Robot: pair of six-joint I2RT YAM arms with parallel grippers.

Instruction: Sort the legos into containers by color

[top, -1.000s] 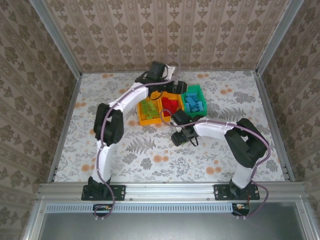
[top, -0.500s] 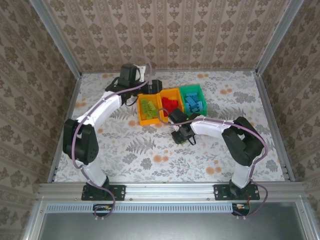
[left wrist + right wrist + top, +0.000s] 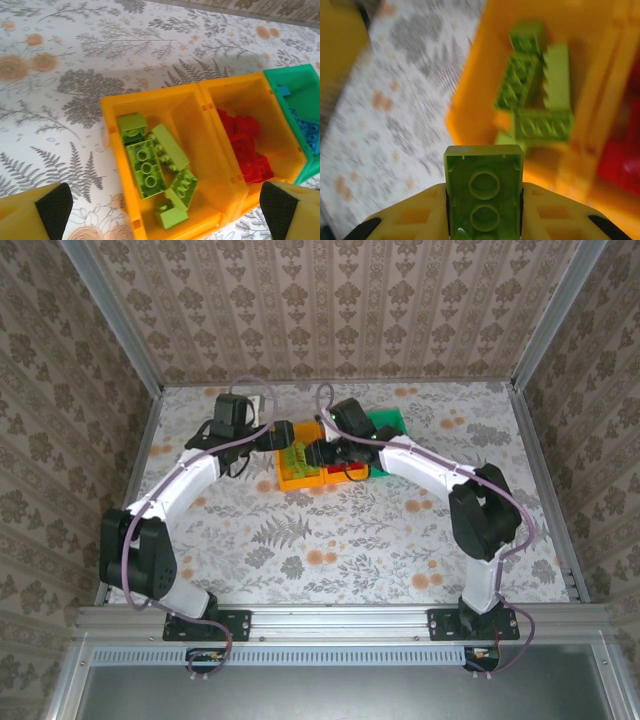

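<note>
This lime green lego in my right gripper should next go outward over the other lime legos and be let go there, because they are outward in the orange container.
My right gripper is shut on a lime green lego, hollow underside facing the camera, held above the near rim of the left orange container. Several lime legos lie inside it. From above, the right gripper hangs over that container. My left gripper is open wide and empty above the same container, looking down on its lime legos. Red legos fill the middle orange container. Blue legos lie in the green container.
The three containers stand in a row at the back middle of the floral tabletop. The left gripper and right gripper are close together over the left container. Metal rails and patterned walls close in the table.
The right gripper has lifted from the table in front of the containers and moved over the left orange one with the lime lego. The left arm has swung leftward, its gripper still over the left container's edge.
</note>
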